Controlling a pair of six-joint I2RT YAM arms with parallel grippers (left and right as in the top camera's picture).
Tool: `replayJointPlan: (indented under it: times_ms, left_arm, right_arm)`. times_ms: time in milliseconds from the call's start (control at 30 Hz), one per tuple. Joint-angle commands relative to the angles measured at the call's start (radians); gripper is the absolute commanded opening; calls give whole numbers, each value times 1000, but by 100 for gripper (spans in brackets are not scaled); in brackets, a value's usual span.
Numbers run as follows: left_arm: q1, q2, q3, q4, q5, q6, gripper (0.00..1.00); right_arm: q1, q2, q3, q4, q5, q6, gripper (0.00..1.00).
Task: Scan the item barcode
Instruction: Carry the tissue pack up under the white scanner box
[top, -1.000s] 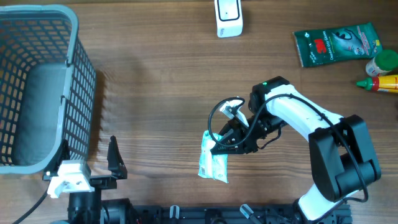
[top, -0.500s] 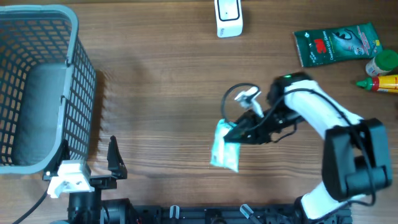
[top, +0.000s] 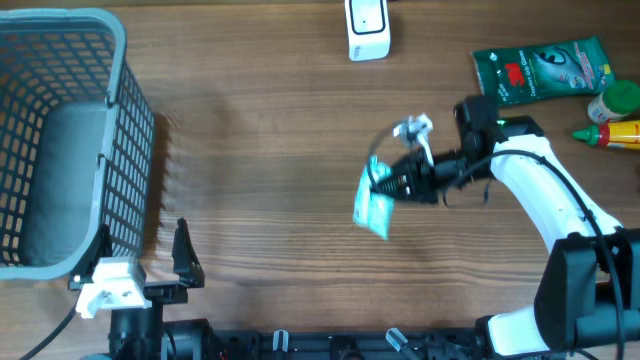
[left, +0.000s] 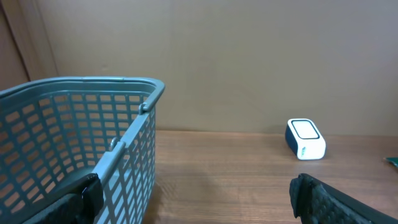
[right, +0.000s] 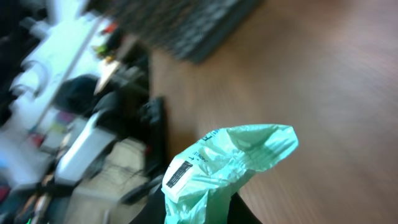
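Observation:
My right gripper will swing outward next, scan the packet, then release it by the yellow bottle, to the gripper's right in the overhead view.
The item is a light green plastic packet (top: 374, 209) and my right gripper (top: 392, 186) is shut on it, holding it above the table's middle right. In the right wrist view the packet (right: 231, 155) sticks up crumpled from between the dark fingers (right: 155, 210). A white barcode label (right: 178, 174) on its left side faces the camera. The white scanner (top: 367, 28) stands at the far edge, well apart from the packet, and also shows in the left wrist view as a small white box (left: 305, 139). My left gripper (left: 199, 205) hovers open and empty at the near left.
A grey-blue mesh basket (top: 117, 60) fills the left side, right beside my left gripper's finger (top: 184, 258). At the far right lie a dark green packet (top: 540, 70), a green-capped container (top: 618, 100) and a yellow bottle (top: 612, 133).
My right arm has carried the green packet to the right and toward the far side, turning it. The left arm has not moved.

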Motion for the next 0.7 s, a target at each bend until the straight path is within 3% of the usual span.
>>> replayJointPlan:
  times_ms: [0, 200, 500, 667]
  left_arm:
    - [8, -8, -2, 3, -3, -10, 100]
    - [8, -8, -2, 3, -3, -10, 100]
    - [8, -8, -2, 3, -3, -10, 100]
    - [8, -8, -2, 3, -3, -10, 100]
  right_arm:
    - [-3, -7, 14, 221, 283, 1004, 4]
    - [-6, -6, 14, 383, 297, 1896, 4]
    - [-6, 5, 14, 417, 480, 2582, 4]
    - [-13, 54, 14, 565, 593, 2649, 4]
